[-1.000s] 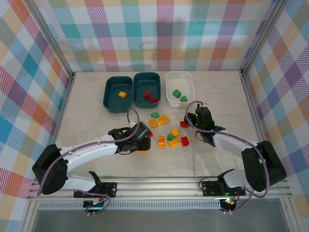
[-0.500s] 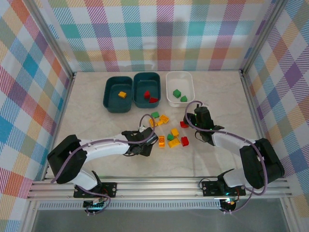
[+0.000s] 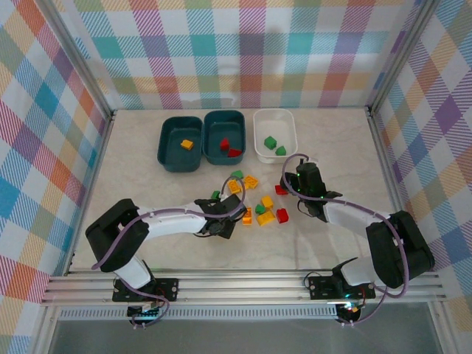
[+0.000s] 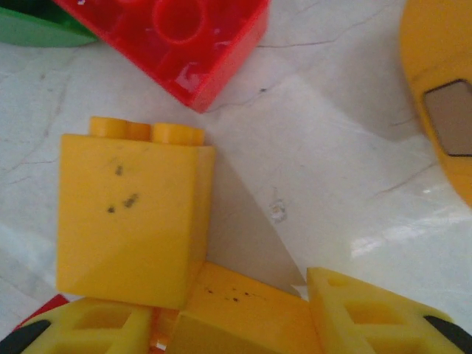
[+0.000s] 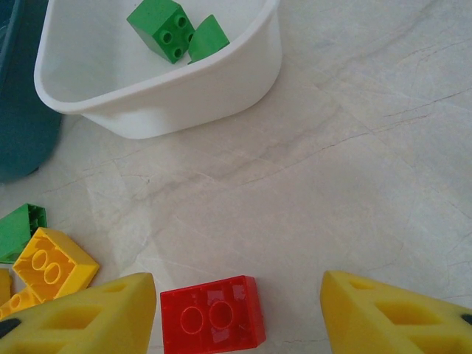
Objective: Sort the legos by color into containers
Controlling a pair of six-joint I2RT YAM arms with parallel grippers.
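The yellow lego belongs with the yellow inside the teal container farthest from the white one. My left gripper should go up, swing outward over that container and release the lego.
My left gripper [image 3: 240, 217] lies low at the left edge of the loose legos. Its jaws are shut on a yellow lego [image 4: 243, 313], and a taller yellow lego [image 4: 133, 221] stands against that one's back left. A red lego [image 4: 169, 37] lies just beyond. My right gripper [image 3: 290, 191] is open over a red lego [image 5: 212, 313], which lies on the table nearer its left finger [image 5: 88, 317]. The left teal container [image 3: 164, 147] holds a yellow lego, the middle teal container [image 3: 224, 114] holds two red ones, and the white container [image 3: 258, 140] holds two green ones [image 5: 162, 29].
Several loose green, yellow and red legos [image 3: 265, 217] lie between the two grippers. One green lego [image 3: 215, 195] sits apart beside the left arm. Bare marble stretches to the left and right of the pile, and checked walls enclose the table.
My left arm has swung right into the pile's edge and its jaws have narrowed onto the yellow lego. A green lego beside it came into view. The right arm has barely moved.
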